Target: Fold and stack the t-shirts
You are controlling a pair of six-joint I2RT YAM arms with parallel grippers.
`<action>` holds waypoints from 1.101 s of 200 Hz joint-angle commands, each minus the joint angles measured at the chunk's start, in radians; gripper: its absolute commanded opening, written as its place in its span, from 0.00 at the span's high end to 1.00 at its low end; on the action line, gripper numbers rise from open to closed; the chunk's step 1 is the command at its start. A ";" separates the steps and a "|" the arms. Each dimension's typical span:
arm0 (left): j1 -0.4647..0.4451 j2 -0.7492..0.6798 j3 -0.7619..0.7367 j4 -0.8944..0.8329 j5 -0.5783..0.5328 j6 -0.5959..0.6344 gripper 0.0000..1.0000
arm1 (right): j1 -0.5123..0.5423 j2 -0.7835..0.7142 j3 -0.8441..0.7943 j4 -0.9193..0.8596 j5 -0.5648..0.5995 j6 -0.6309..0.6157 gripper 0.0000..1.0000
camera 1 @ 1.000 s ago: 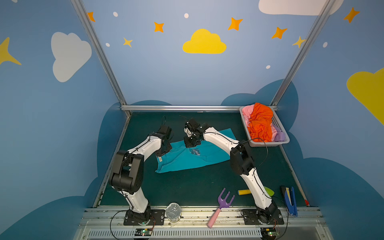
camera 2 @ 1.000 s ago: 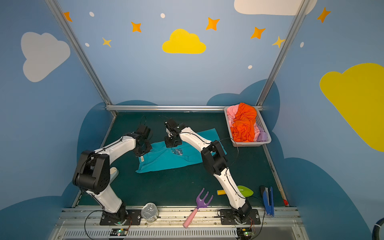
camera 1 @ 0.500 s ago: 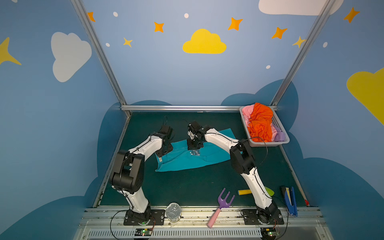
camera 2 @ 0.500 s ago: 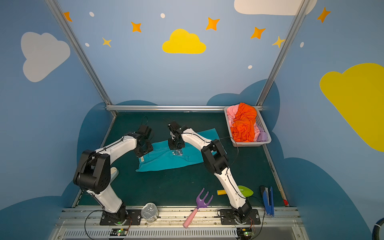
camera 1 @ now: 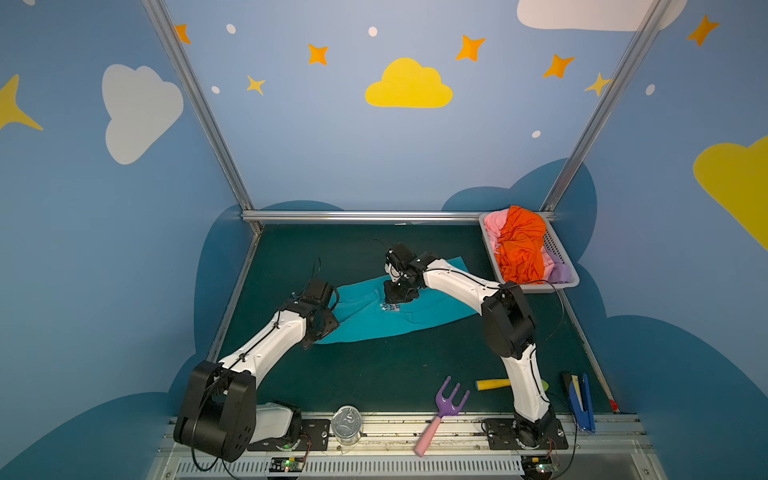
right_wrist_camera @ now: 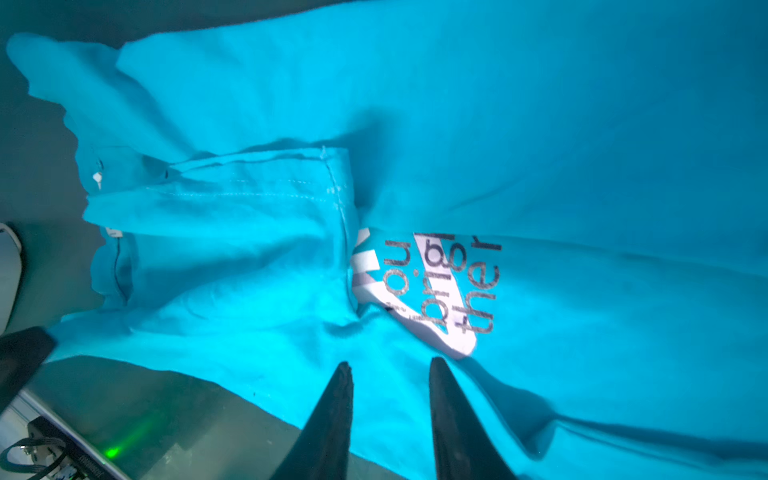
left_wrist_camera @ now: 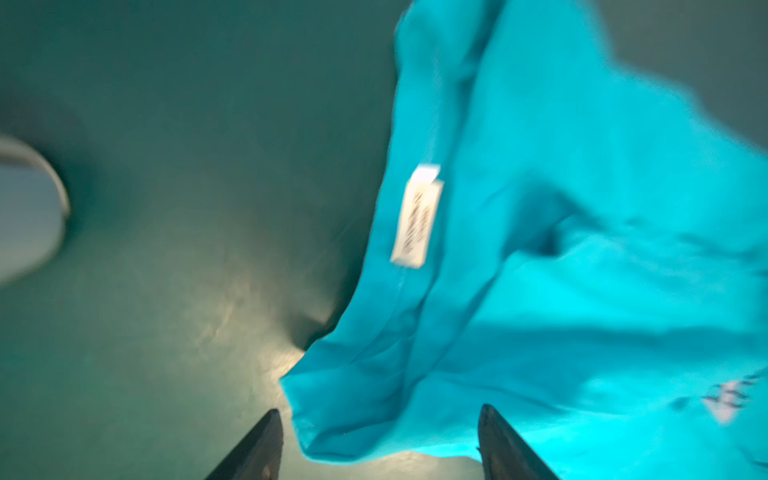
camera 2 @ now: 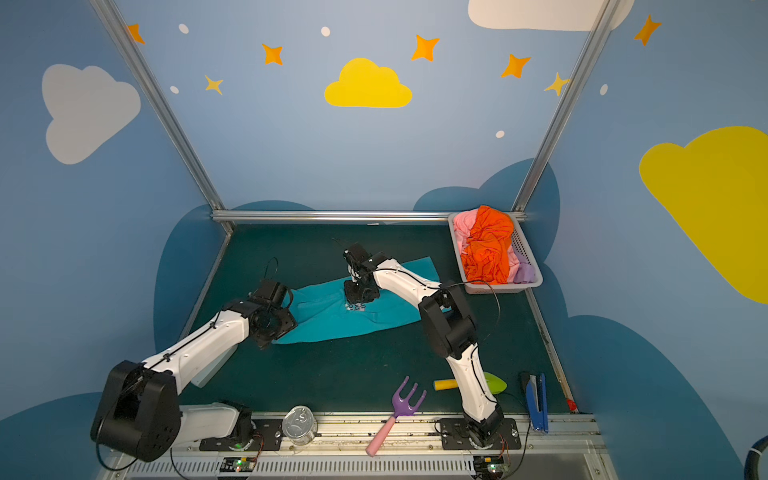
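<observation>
I will move my right gripper from the print (right_wrist_camera: 419,291) toward the shirt's basket end and lower to close on the puckered near fold, because cloth stands ridged there.
A teal t-shirt (camera 1: 419,318) (camera 2: 386,318) lies crumpled lengthwise on the green table, its white print (right_wrist_camera: 419,291) half covered by a folded-over sleeve. My left gripper (camera 1: 322,328) (camera 2: 276,328) is at the shirt's left end. In the left wrist view it (left_wrist_camera: 378,415) stands open, with a loose cloth corner (left_wrist_camera: 332,415) lying between the fingers. My right gripper (camera 1: 399,293) (camera 2: 360,295) hovers over the shirt's middle beside the print, and it (right_wrist_camera: 388,365) is slightly open and holds nothing. Orange (camera 1: 521,245), pink (camera 1: 494,224) and lilac (camera 1: 559,272) t-shirts are heaped in a basket.
The white slotted basket (camera 1: 536,286) (camera 2: 498,287) stands at the back right corner. Along the front edge are a metal can (camera 1: 347,424), a purple toy fork with a pink handle (camera 1: 446,405), a yellow-handled tool (camera 1: 492,384) and a blue stapler (camera 1: 579,399).
Both grippers have opened and the teal cloth has settled onto the table. My right gripper has shifted a little toward the front, over the print.
</observation>
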 commanded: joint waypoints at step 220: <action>-0.275 0.138 0.296 -0.345 -0.377 -0.191 0.61 | -0.197 -0.231 -0.376 -0.012 0.222 0.043 0.85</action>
